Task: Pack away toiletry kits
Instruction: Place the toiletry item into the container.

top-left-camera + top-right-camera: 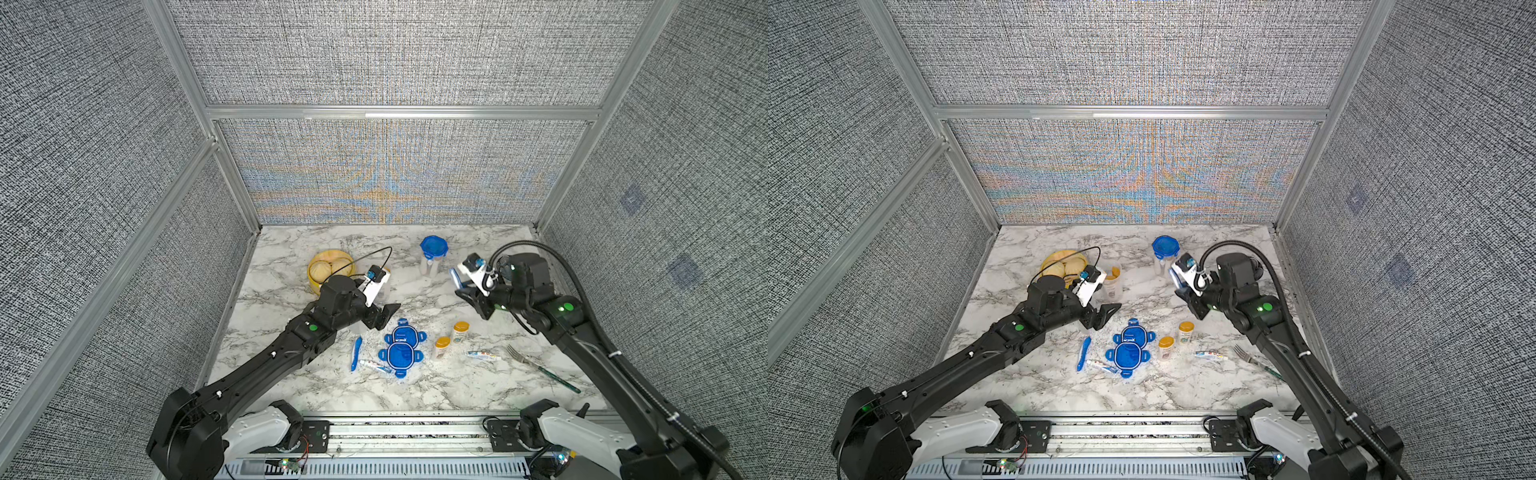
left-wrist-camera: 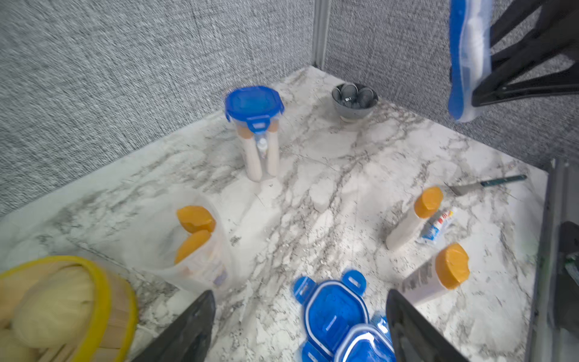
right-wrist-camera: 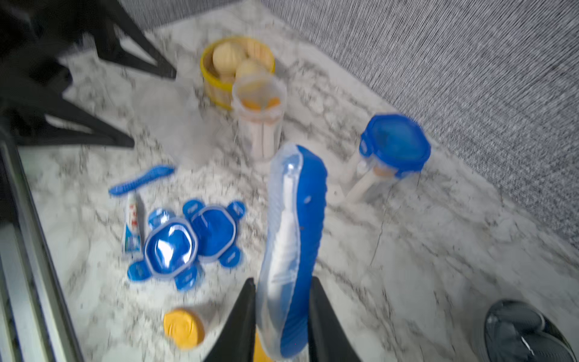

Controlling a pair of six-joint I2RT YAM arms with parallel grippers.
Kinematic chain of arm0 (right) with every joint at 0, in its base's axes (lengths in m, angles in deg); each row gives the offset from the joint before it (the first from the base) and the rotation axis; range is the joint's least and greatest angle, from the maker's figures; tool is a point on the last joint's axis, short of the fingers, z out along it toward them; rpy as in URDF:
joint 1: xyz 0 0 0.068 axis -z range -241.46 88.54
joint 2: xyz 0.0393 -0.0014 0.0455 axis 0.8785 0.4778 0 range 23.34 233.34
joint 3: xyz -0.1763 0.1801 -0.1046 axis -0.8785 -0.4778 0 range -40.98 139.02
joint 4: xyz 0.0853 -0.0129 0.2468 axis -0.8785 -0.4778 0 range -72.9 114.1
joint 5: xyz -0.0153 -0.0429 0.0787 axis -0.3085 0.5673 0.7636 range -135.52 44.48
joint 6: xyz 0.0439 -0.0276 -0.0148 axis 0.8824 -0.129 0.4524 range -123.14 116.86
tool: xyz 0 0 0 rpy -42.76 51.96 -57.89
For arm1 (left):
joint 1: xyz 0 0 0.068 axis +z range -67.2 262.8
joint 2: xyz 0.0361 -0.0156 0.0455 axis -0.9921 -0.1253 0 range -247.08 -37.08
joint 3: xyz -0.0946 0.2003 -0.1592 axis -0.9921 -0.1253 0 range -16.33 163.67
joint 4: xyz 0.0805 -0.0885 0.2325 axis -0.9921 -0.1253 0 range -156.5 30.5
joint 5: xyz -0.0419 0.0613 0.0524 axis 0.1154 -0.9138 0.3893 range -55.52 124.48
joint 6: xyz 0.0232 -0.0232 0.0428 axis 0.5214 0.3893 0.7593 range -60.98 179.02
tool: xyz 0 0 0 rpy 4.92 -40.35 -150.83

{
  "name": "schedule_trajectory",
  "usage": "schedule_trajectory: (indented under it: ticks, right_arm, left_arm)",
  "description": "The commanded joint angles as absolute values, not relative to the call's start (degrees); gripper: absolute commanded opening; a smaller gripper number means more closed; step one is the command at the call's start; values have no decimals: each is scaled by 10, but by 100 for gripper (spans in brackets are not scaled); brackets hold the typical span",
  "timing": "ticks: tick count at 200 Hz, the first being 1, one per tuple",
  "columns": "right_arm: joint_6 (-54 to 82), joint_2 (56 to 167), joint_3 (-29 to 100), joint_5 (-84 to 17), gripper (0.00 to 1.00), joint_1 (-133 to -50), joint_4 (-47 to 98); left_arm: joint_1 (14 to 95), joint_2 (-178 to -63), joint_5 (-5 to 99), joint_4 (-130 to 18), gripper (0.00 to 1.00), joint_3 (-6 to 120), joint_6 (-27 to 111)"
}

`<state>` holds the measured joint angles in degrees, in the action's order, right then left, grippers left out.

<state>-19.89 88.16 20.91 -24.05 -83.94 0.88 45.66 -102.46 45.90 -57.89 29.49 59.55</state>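
Observation:
My right gripper swings across toward the steamer next, over the open tub's opening [image 1: 1112, 273] [image 3: 259, 95]. It then lowers to release the toothbrush inside, as room shows beside the bottles' orange caps.
My right gripper [image 1: 464, 286] [image 3: 282, 282] is shut on a blue toothbrush [image 1: 455, 277] [image 3: 291, 238] in a clear-fronted case, held above the table at the right. An open clear tub [image 1: 1113, 282] [image 2: 194, 244] holding two orange-capped bottles stands by the left arm. My left gripper [image 1: 384, 316] [image 2: 300, 294] hangs open and empty just above two loose blue lids [image 1: 401, 345] [image 2: 335, 310]. A closed tub [image 1: 433, 253] [image 3: 391, 150] with a blue lid stands at the back. On the table stand two bottles [image 1: 460, 331] [image 1: 441, 347], beside another toothbrush [image 1: 356, 353] and two toothpaste tubes [image 1: 376, 366] [image 1: 482, 354].
A yellow steamer [image 1: 328, 268] with buns sits at the back left, next to the open tub. A dark bowl [image 2: 354, 100] stands in the back right corner. A fork [image 1: 540, 368] lies at the front right. Fabric walls close off three sides.

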Motion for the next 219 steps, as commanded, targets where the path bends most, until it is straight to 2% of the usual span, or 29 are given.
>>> schedule_trajectory:
  ticks: [1, 41, 84, 160, 219]
  right_arm:
    - [-113, 945, 253, -215, 9, -868, 177]
    - [-76, 1100, 331, -186, 11, -913, 296]
    - [-51, 1208, 355, -183, 11, -934, 399]
    - [-24, 1331, 385, -170, 12, -959, 492]
    - [-14, 1370, 373, -176, 12, -962, 532]
  left_arm:
    - [486, -1029, 399, -555, 84, 325, 567]
    - [554, -1050, 378, -608, 84, 361, 559]
    - [582, -1017, 375, -605, 84, 319, 525]
    - [595, -993, 368, -609, 84, 285, 502]
    - [601, -970, 378, -615, 85, 269, 519]
